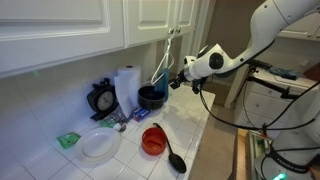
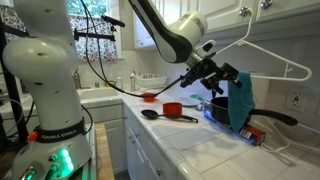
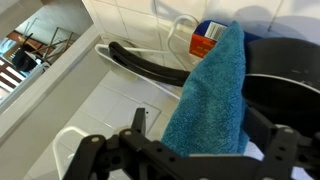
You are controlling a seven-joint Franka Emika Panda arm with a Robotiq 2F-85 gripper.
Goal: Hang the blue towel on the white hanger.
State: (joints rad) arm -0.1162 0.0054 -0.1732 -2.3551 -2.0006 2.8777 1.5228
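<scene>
The blue towel hangs just beyond my gripper's open fingers, so my gripper will move outward and a little down onto the upper part of the towel next.
The blue towel [image 2: 240,100] hangs down in a long fold just under the lower bar of the white wire hanger [image 2: 272,50], which hangs by the upper cabinets. In the wrist view the towel [image 3: 212,80] lies between my two fingers with a gap on each side. My gripper [image 3: 212,128] is open and still short of it, but close to its upper part in both exterior views [image 2: 222,78] [image 1: 186,72]. The hanger [image 1: 170,45] and the towel [image 1: 160,72] look thin from the other side. The towel rests on the bar.
A dark pot [image 1: 150,97] stands under the towel, with its long handle [image 2: 272,118] sticking out. A red cup [image 1: 153,140], a black ladle [image 1: 175,158], a white plate [image 1: 100,146], a paper towel roll [image 1: 126,88] and a green packet [image 1: 68,140] are on the tiled counter.
</scene>
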